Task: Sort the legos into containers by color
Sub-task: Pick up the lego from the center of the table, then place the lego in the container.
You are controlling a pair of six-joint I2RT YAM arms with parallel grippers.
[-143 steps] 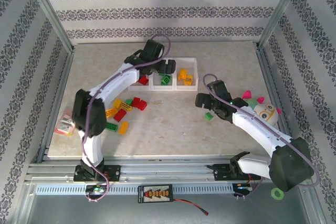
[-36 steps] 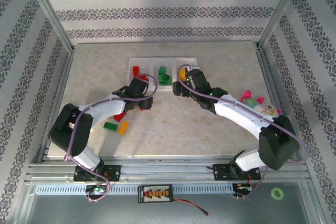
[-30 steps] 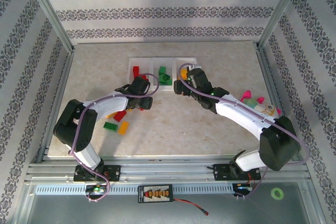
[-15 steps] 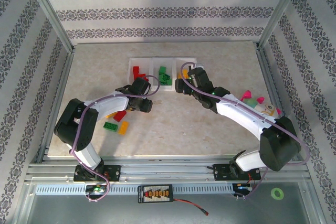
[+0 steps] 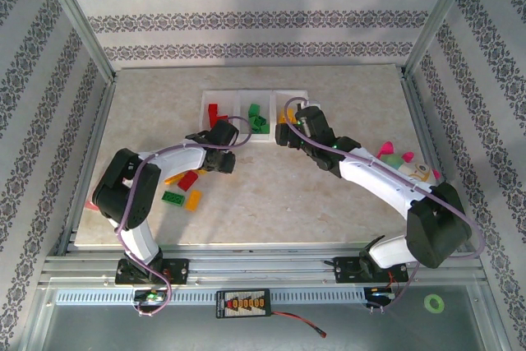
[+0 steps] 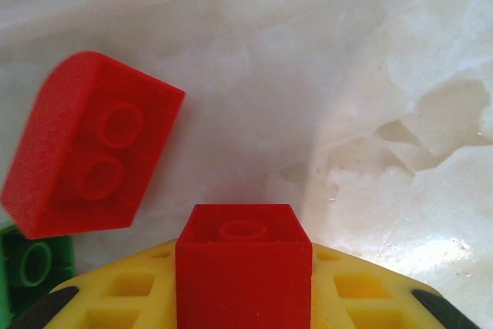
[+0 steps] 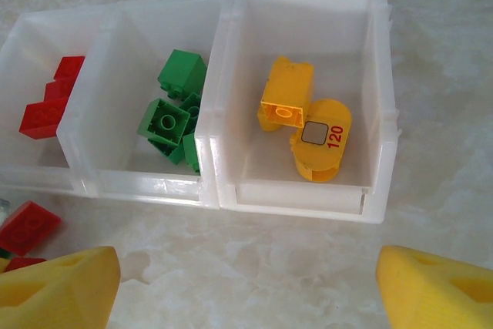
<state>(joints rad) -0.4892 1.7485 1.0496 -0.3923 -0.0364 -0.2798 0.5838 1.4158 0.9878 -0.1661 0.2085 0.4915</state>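
Observation:
I will next lift the small red brick with my left gripper, carry it outward and release it over the bin with red bricks, which holds its color.
Three joined white bins [image 7: 216, 190] stand in a row: red bricks [image 7: 46, 105] in the left one, green bricks [image 7: 173, 117] in the middle one, yellow bricks [image 7: 304, 117] in the right one. My right gripper [image 7: 246, 290] hangs open just in front of the bins [image 5: 255, 117], with bare table between its yellow fingers [image 7: 58, 287]. My left gripper [image 5: 218, 158] is shut on a small red brick [image 6: 243, 267], low over the table. Another red brick [image 6: 88, 148] and a green one [image 6: 31, 263] lie just beyond it.
Loose bricks lie left of centre: a red brick [image 5: 188, 180], a green brick [image 5: 173, 197], a yellow brick [image 5: 193, 200]. A pink-and-teal plush toy [image 5: 407, 166] sits at the right edge beside my right arm. Patterned walls enclose the table.
Since the oldest frame my left gripper came back from the bins to the loose bricks, and my right gripper moved from near the plush to the bins. Over the last second both barely shifted.

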